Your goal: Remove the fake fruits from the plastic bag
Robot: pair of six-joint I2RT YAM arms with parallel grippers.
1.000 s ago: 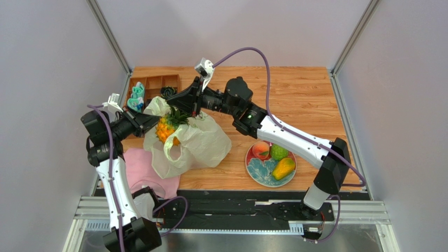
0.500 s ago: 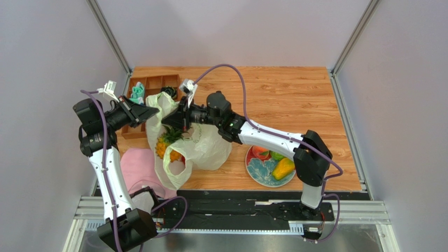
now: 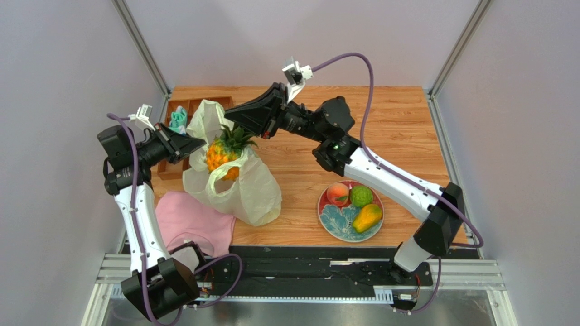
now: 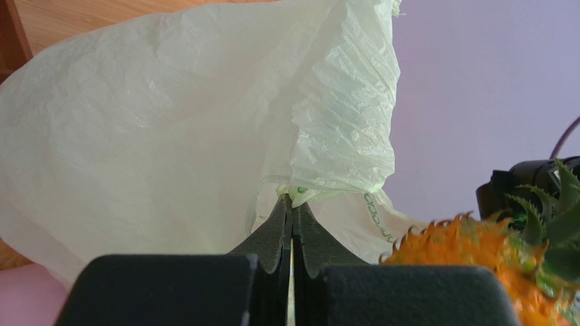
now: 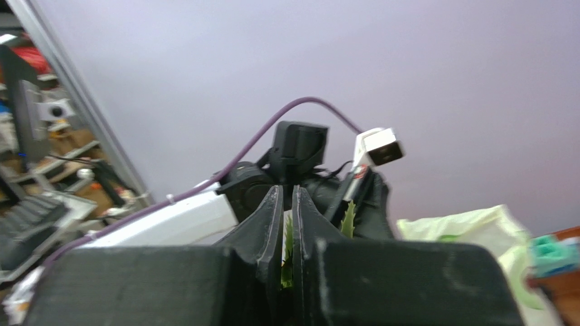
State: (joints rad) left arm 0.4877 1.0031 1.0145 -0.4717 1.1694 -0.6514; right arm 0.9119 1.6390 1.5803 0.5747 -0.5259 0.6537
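Note:
The bag's rim still loops around the body of the pineapple (image 3: 221,153), so my right gripper should pull it back and down toward the bag's side by the plate and release there.
The pale yellow-green plastic bag (image 3: 245,187) stands at the table's left, its mouth pulled up. My left gripper (image 3: 196,144) is shut on a bunched fold of the bag's rim (image 4: 320,190). My right gripper (image 3: 235,117) is shut on the green crown of the small pineapple (image 3: 221,153) and holds it in the bag's mouth; crown leaves (image 5: 286,251) show between its fingers. The pineapple's orange body also shows in the left wrist view (image 4: 470,251). A peach (image 3: 337,193), a bumpy green ball (image 3: 361,196) and a yellow-orange mango (image 3: 367,217) lie on the flower-patterned plate (image 3: 337,221).
A pink cloth (image 3: 187,221) lies under and in front of the bag. A wooden compartment tray (image 3: 197,109) with teal items sits at the back left. The plate is at the front right, near the table's front edge.
My right gripper has risen and pulled back to the right, lifting the pineapple up in the bag's mouth. The bag's rim has risen. My left gripper has stayed on the rim.

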